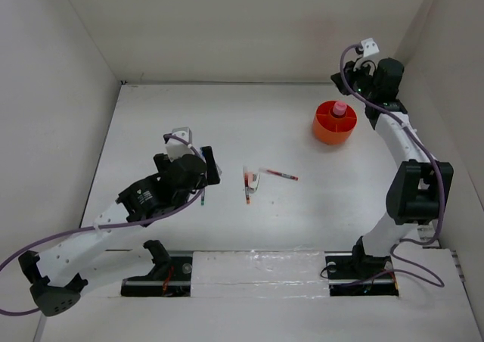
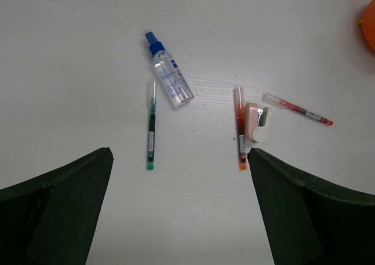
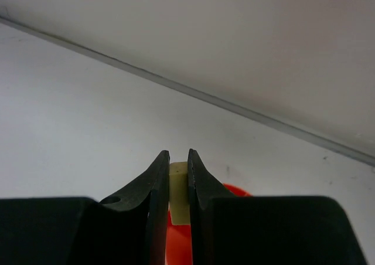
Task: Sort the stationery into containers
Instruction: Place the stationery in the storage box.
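The pink-capped tube [image 1: 339, 109] fills the middle of the tub, so my right gripper will next go down and to the right in the top view, over the tub's gap beside that tube.
The round orange tub [image 1: 335, 124] stands at the back right with the pink-capped tube [image 1: 339, 109] upright in it. My right gripper [image 1: 355, 94] hovers by the tub's far right rim, shut on the beige eraser cube [image 3: 179, 194]; the orange tub [image 3: 234, 192] shows below the fingers. My left gripper [image 2: 179, 155] is open and empty above the table. Ahead of it lie the green pen [image 2: 151, 127], the clear blue-capped tube [image 2: 169, 71], an orange-tipped red pen [image 2: 240, 130], a small white and pink piece [image 2: 256, 121] and a thin red pen [image 2: 297, 109].
White walls close in the table at the left, back and right. In the top view the red pens [image 1: 277, 175] and the white piece [image 1: 255, 180] lie mid-table, right of my left gripper [image 1: 212, 168]. The tub's edge [image 2: 369, 24] shows at the far right of the left wrist view.
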